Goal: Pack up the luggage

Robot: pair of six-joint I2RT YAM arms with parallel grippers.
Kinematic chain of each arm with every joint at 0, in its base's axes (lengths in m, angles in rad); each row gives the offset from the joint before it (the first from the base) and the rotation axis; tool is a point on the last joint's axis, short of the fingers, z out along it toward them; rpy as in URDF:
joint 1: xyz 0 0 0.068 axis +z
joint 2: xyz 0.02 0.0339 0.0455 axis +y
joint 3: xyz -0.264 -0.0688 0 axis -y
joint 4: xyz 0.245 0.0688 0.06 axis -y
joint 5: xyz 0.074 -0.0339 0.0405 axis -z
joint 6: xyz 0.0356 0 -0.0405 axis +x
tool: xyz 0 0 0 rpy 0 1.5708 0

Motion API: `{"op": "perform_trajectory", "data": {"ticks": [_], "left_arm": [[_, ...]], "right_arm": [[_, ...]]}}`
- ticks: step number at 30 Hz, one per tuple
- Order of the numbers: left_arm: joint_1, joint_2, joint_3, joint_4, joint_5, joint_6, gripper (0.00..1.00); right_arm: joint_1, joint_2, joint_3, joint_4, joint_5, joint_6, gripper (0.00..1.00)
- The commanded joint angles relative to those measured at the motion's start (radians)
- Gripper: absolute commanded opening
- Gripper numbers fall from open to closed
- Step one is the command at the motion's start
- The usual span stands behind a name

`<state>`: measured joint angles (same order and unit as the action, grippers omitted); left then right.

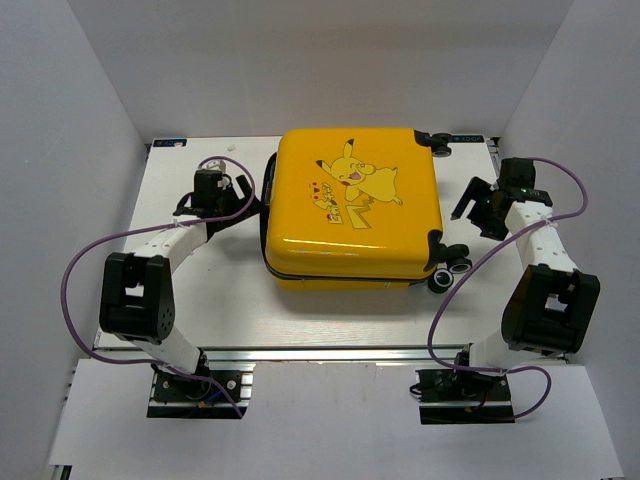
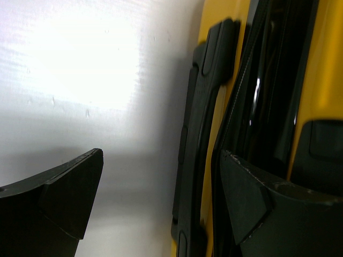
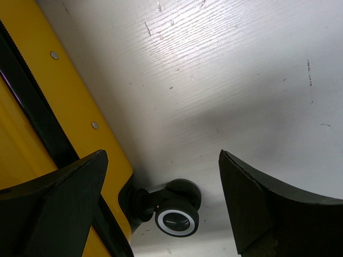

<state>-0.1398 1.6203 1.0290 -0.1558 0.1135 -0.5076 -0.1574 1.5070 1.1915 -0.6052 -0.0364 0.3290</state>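
The black side handle (image 2: pixel 201 134) already stands between my open fingers. The left gripper barely shifts next, easing slightly closer to the luggage and closing on the handle.
The luggage (image 1: pixel 355 205), a yellow hard-shell suitcase with a Pikachu cartoon, lies flat and closed in the middle of the white table (image 1: pixel 200 290). My left gripper (image 1: pixel 228 187) is open at its left side, level with the black side handle (image 2: pixel 201 134), which stands between the fingers in the left wrist view; the right finger (image 2: pixel 257 203) lies against the dark seam. My right gripper (image 1: pixel 470 208) is open and empty just right of the luggage (image 3: pixel 48 101). A black wheel with a white ring (image 3: pixel 174 217) shows between its fingers.
White walls enclose the table on the left, back and right. Black wheels stick out at the luggage's far right corner (image 1: pixel 440 142) and near right corner (image 1: pixel 450 270). Purple cables loop beside both arms.
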Motion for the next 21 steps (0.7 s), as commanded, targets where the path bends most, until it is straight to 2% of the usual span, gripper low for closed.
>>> {"op": "perform_trajectory", "data": {"ticks": [1, 5, 9, 10, 15, 19, 21], "left_arm": [[-0.021, -0.076, -0.053, -0.136, -0.021, 0.02, 0.98], [-0.021, -0.071, -0.037, -0.151, -0.069, 0.014, 0.98], [-0.035, 0.007, -0.02, -0.131, -0.097, 0.02, 0.98], [-0.035, 0.042, -0.02, -0.131, -0.142, 0.024, 0.98], [-0.02, 0.087, -0.085, -0.075, -0.023, 0.009, 0.98], [-0.02, 0.084, -0.13, -0.037, -0.052, -0.005, 0.98], [-0.041, 0.124, -0.107, -0.085, -0.098, -0.003, 0.97]], "right_arm": [[0.016, 0.035, 0.063, -0.016, 0.0, -0.016, 0.89], [0.051, 0.084, 0.095, -0.025, -0.01, -0.021, 0.89], [0.078, 0.116, 0.128, -0.034, 0.003, -0.024, 0.89], [0.085, 0.114, 0.132, -0.034, 0.012, -0.024, 0.89], [0.102, 0.102, 0.148, -0.053, 0.032, -0.025, 0.89], [0.116, 0.091, 0.155, -0.064, 0.075, -0.024, 0.89], [0.119, 0.091, 0.164, -0.07, 0.078, -0.022, 0.89]]}}
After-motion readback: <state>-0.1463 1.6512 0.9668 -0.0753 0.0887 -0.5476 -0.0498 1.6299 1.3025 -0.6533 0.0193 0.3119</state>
